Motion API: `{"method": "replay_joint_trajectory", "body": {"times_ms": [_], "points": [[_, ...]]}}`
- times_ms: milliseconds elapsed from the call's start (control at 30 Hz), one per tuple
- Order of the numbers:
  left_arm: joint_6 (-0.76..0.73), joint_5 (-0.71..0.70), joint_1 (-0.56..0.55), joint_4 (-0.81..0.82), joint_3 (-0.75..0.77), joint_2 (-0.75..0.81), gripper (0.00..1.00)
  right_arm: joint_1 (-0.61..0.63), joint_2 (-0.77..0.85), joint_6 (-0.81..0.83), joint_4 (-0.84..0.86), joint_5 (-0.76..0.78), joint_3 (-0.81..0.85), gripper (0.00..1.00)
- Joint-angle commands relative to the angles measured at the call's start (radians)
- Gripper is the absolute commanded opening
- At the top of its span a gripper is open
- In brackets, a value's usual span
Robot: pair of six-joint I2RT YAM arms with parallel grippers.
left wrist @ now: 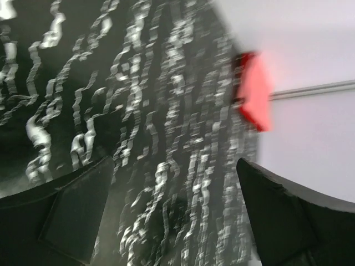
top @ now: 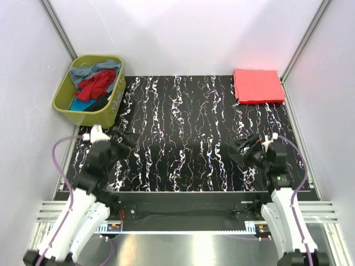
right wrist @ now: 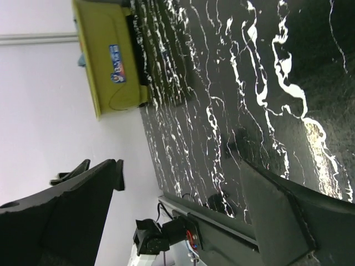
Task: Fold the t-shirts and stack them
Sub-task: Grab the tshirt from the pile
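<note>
I will next lift my left gripper outward over the olive-green basket's rim. Then I will lower it onto the dark red shirt's fold (top: 96, 85), which is uncovered on the pile.
A folded coral-pink t-shirt (top: 258, 86) lies flat at the table's far right corner; it shows blurred in the left wrist view (left wrist: 256, 91). In the olive-green basket (top: 65, 107) lie crumpled shirts: a grey-blue one (top: 91, 70), a dark red one (top: 94, 86), a turquoise one (top: 77, 103) and a black one (top: 101, 103). My left gripper (top: 123, 136) is open and empty over the near left of the table, in front of the basket. My right gripper (top: 237, 149) is open and empty over the near right. Both wrist views show spread fingers (left wrist: 77, 213) (right wrist: 285, 213) with nothing between them.
The black white-veined table top (top: 183, 127) lies between white walls with metal corner posts. The basket also shows in the right wrist view (right wrist: 108, 61), as does the left arm's base (right wrist: 166, 235) at the table's front rail.
</note>
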State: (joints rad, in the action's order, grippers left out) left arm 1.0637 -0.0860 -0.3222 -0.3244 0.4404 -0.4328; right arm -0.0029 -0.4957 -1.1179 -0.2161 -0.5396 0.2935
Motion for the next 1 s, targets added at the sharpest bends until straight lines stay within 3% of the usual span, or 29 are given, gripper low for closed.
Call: {"method": "replay_joint_trajectory", "body": {"times_ms": [0,100,233,367,433,567,633,800,967], "points": [[-0.107,-0.029,0.008,-0.162,0.228,-0.180,0.99,-0.003,-0.119,0.087,-0.103,0.027,0.137,1.00],[-0.311,0.031,0.026,-0.156,0.407,-0.302,0.99,-0.009,-0.193,0.136,-0.106,-0.112,0.214,1.00],[-0.272,-0.162,0.096,-0.142,0.555,-0.405,0.99,-0.023,-0.236,0.093,-0.094,-0.262,0.242,1.00],[-0.300,-0.150,0.210,-0.051,0.709,-0.581,0.99,-0.023,-0.285,0.118,-0.088,-0.336,0.257,1.00],[-0.327,-0.225,0.235,-0.016,0.763,-0.638,0.99,-0.023,-0.294,0.148,-0.097,-0.344,0.303,1.00],[-0.298,-0.236,0.321,0.002,0.950,-0.858,0.99,-0.023,-0.348,0.225,-0.167,-0.333,0.407,1.00],[-0.240,-0.187,0.412,0.016,1.007,-0.941,0.99,-0.023,-0.362,0.269,-0.198,-0.318,0.461,1.00],[-0.098,-0.051,0.531,0.016,1.199,-1.239,0.83,-0.023,-0.412,0.357,-0.221,-0.247,0.553,1.00],[-0.091,-0.001,0.554,0.010,1.412,-1.498,0.86,-0.026,-0.486,0.391,-0.227,-0.182,0.595,1.00]]}}
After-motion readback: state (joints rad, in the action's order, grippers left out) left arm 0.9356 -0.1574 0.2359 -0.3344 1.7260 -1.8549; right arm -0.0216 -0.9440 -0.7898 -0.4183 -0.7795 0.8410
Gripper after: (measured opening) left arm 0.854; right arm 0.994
